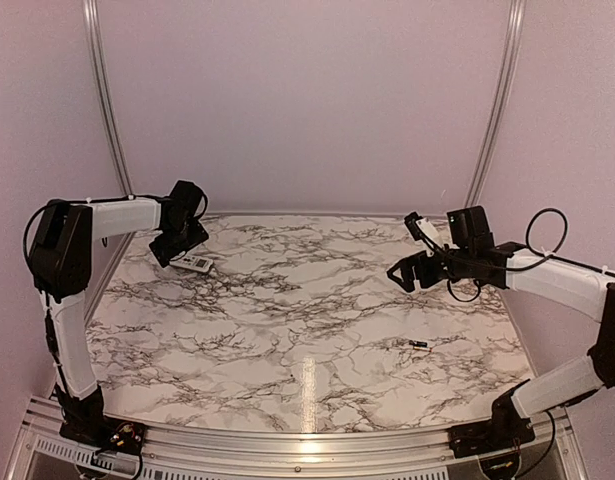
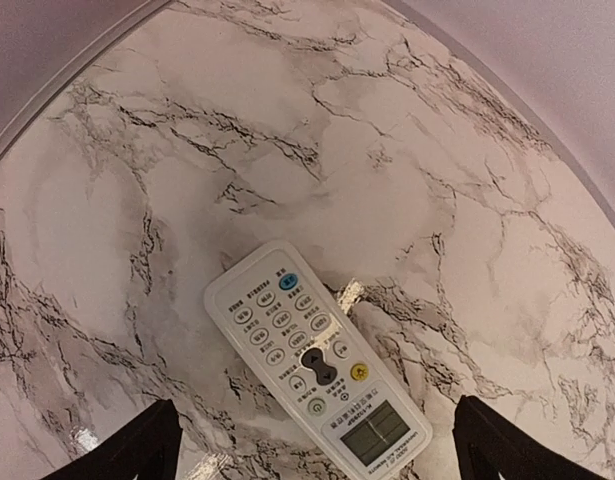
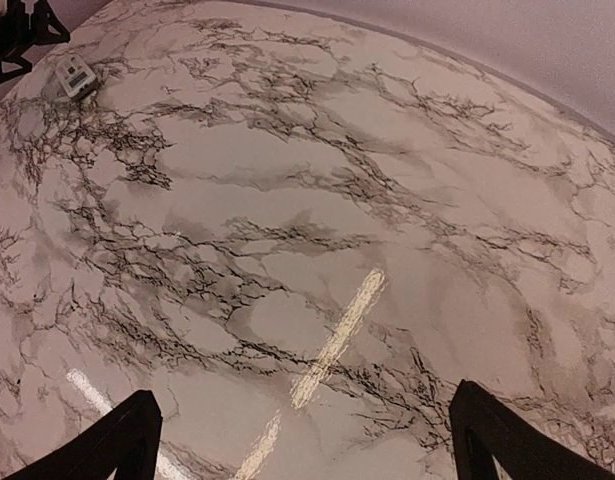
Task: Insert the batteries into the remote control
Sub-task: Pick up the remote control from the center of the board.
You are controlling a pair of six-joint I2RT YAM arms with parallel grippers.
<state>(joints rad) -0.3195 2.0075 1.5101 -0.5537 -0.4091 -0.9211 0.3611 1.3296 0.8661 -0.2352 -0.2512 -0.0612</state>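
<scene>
Next I will move my left gripper down onto the screen half of the remote control below it, because its open fingers already span both long sides.
The white remote control point(image 2: 317, 355) lies face up on the marble table, buttons and small screen showing, at the far left point(image 1: 194, 263). My left gripper point(image 2: 315, 425) hovers right over it, open, its dark fingertips point(image 2: 137, 450) wide on either side and not touching it. A tiny dark battery point(image 1: 418, 345) lies on the table at the near right. My right gripper point(image 1: 407, 272) hangs open above the right side of the table, beyond the battery, with nothing between its fingers point(image 3: 127, 440). The right wrist view catches the remote control point(image 3: 75, 75) far off, and no battery.
The marble tabletop point(image 1: 307, 300) ends at a metal rail along the near edge point(image 1: 307, 445). Pale walls close in the back and both sides. In the right wrist view the left gripper point(image 3: 12, 35) shows in the far corner.
</scene>
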